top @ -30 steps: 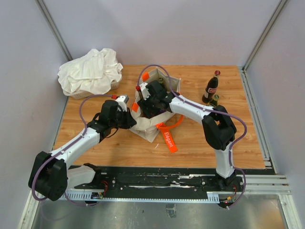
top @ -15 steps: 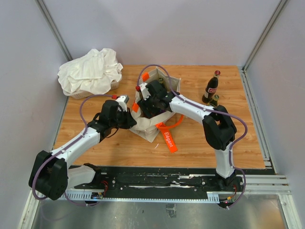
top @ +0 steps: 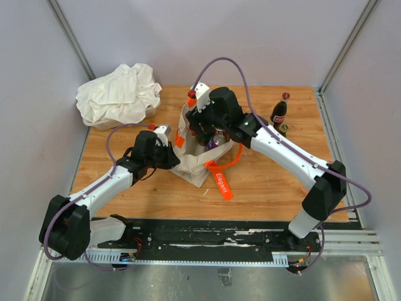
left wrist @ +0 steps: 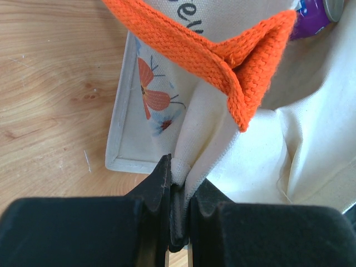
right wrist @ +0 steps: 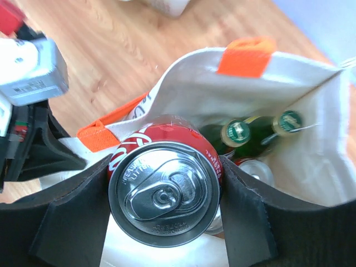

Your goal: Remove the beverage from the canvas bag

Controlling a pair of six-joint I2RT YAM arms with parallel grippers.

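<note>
I should next move my right gripper to the right in the top view, then down to the tabletop beside the cola bottle, because the can is hanging over the bag (top: 193, 165).
The cream canvas bag (top: 193, 165) with orange handles stands mid-table, mouth open. My left gripper (left wrist: 181, 181) is shut on a fold of the bag's rim (left wrist: 194, 133) at its left side, just below an orange handle (left wrist: 222, 50). My right gripper (right wrist: 165, 167) hangs over the bag's mouth, shut on a red cola can (right wrist: 164, 192), the beverage, held upright by its sides. In the top view the right gripper (top: 210, 125) covers that can. Inside the bag lie two green bottles (right wrist: 239, 133), a silver can top (right wrist: 257, 170) and a purple can (top: 215, 143).
A cola bottle (top: 277, 116) and a green bottle (top: 283, 130) stand on the table at the right. A white cloth heap (top: 119, 94) fills the far left corner. The bag's orange strap tag (top: 220, 180) trails toward the near edge.
My right arm has lifted straight up with the red can in its jaws. The left gripper has kept its hold on the bag's rim.
</note>
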